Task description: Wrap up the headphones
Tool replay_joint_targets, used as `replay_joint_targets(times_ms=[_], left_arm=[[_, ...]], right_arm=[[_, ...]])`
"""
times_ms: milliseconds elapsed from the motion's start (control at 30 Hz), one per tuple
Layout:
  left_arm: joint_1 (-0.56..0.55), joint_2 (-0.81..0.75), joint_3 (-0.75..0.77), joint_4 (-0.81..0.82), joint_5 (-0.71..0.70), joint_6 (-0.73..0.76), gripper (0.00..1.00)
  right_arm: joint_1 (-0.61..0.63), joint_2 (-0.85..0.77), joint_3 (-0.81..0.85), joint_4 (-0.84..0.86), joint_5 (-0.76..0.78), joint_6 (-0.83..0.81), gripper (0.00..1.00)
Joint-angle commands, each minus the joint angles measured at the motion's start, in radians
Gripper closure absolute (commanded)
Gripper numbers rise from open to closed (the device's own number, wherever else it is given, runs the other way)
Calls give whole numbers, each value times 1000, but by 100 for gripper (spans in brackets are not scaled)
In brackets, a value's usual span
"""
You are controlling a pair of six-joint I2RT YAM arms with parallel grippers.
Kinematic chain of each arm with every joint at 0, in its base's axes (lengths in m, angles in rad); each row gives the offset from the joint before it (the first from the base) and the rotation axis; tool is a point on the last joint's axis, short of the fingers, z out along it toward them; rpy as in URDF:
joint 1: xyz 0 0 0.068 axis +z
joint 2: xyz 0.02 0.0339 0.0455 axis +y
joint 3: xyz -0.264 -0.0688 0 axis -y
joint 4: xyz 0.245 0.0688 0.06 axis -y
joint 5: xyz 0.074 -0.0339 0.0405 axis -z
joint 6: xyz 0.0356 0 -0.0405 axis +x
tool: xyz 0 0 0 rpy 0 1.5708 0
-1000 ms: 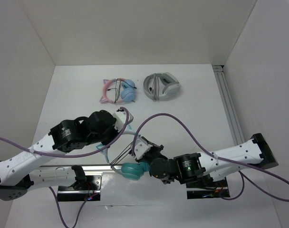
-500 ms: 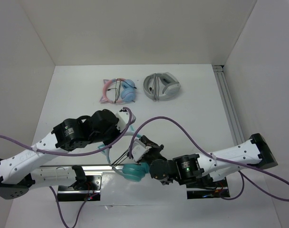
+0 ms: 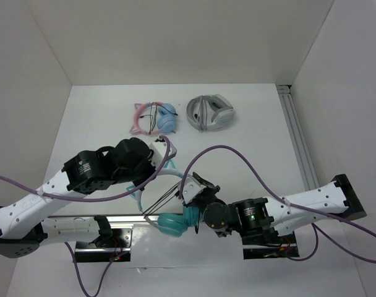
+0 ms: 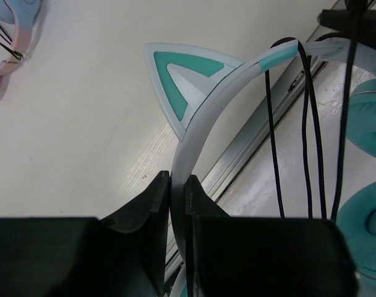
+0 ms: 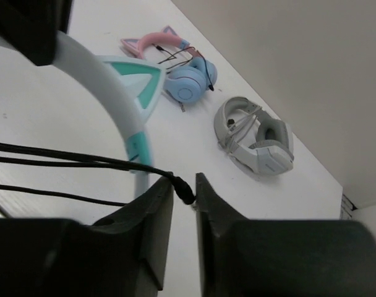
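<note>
I next need to move my left gripper outward and down to release the teal headphones (image 3: 173,224) on the clear, bare tabletop short of the grey-and-white pair.
The teal headphones (image 3: 173,224) hang over the table's near edge, ear cups low. Their pale headband (image 4: 203,114), with a cat ear (image 4: 182,74), rises into my left gripper (image 4: 177,185), which is shut on it. In the top view that gripper (image 3: 159,162) is left of the right one (image 3: 192,192). The thin black cable (image 4: 311,124) runs in several strands across the band. My right gripper (image 5: 185,185) stands slightly open, and the cable's plug end (image 5: 183,189) lies slantwise in the gap, looser than a pinch.
Pink-and-blue cat-ear headphones (image 3: 154,117) and grey-and-white headphones (image 3: 211,112) lie at the back of the table. A metal rail (image 3: 296,136) runs along the right wall. A metal bar (image 3: 120,218) runs along the near edge under the arms.
The right jaws have parted a little around the cable end they were pinching. The right wrist has shifted slightly right, and more of the ear cups shows from above. The left grip is unchanged.
</note>
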Motion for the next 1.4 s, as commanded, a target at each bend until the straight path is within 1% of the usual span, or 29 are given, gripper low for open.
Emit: replay_joint_targets(times_ms=[0,33,100,133,300,433,533,600,733,867,1100,1300,1367], left_arm=[[-7,6,70,-49,84,21,100],[-7,7,70,-50,84,21,100],[-16,7,70,-50,84,21,100],[-16,17,70,-50,95,21,100],[-16,26,80,-50,104,31,100],[-16,26,89,-50,90,31,100],[-16,26,89,-63,41,31,100],[-16,26,98,-76,3,8,100],[-16,39,109,-85,-22,-2,100],[-16,40,118,-85,-43,-2,100],[-16,103,127,-138,-160,-46,100],[-26,144,127,-138,-163,-55,100],[-26,154,127,-114,-163,-55,100]], right_arm=[[-41,-46,-20,-36,61,31,72],[-41,-46,-21,-46,61,31,68],[-51,-55,-21,-58,37,55,65],[-64,-55,-21,-69,26,56,62],[-137,-64,-39,-69,-43,88,59],[-162,-64,-39,-87,-43,109,54],[-162,-64,-39,-99,-20,118,41],[-180,-87,-48,-86,7,118,35],[-191,-141,-79,-63,-19,118,34],[-191,-141,-79,-53,-19,138,34],[-211,-150,-79,-24,-49,174,34],[-232,-150,-91,-4,-71,241,31],[-242,-141,-57,-38,-83,275,31]])
